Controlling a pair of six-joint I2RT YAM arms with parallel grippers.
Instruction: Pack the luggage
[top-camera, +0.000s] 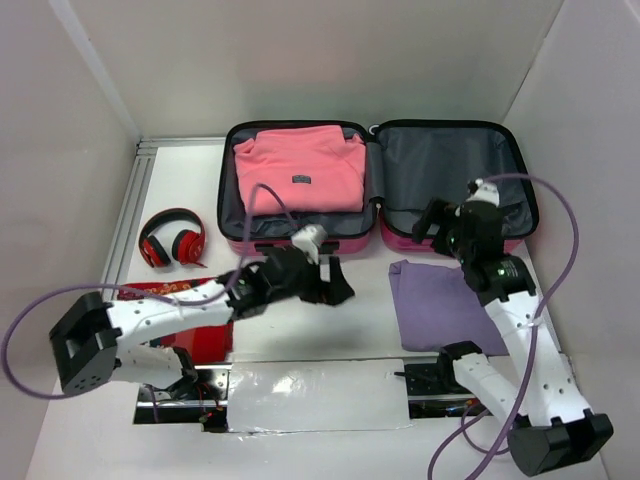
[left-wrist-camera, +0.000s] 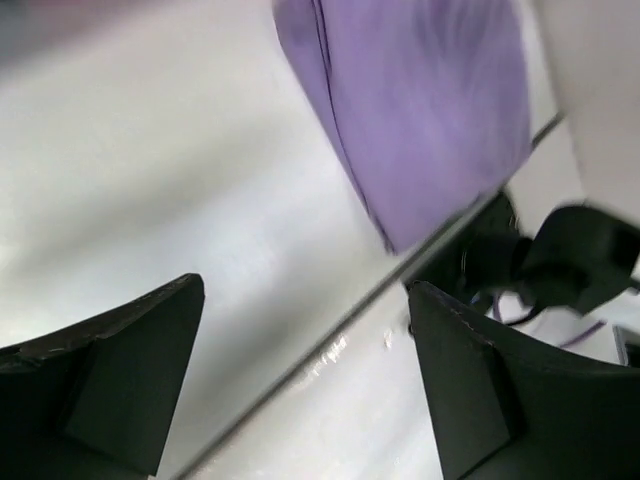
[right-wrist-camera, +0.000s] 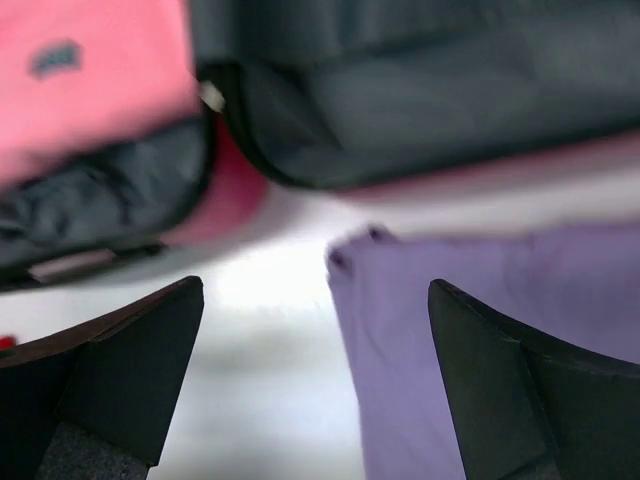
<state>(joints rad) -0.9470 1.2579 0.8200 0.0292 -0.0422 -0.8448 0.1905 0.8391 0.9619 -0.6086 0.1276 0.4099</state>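
Note:
My left gripper comes down, moving to the right in the top view, onto the purple garment's closest edge next, as that edge lies below it on that side.
The luggage (top-camera: 375, 215) lies open flat at the back of the table, pink shell, black trim, grey lining. Its left half holds a folded pink shirt (top-camera: 300, 165); its right half (top-camera: 450, 160) holds nothing. A folded purple garment (top-camera: 440, 300) lies on the table in front of the right half. My left gripper (top-camera: 338, 282) is open and empty, over the table left of the purple garment (left-wrist-camera: 420, 100). My right gripper (top-camera: 432, 228) is open and empty, above the luggage's front edge and the purple garment's (right-wrist-camera: 480, 330) far-left corner. The pink shirt (right-wrist-camera: 90, 70) and grey lining (right-wrist-camera: 400, 90) show in the right wrist view.
Red and black headphones (top-camera: 172, 238) lie left of the luggage. A red packet (top-camera: 190, 335) lies under my left arm. A shiny plate (top-camera: 315, 395) covers the near table edge between the arm bases. White walls close in the table on three sides.

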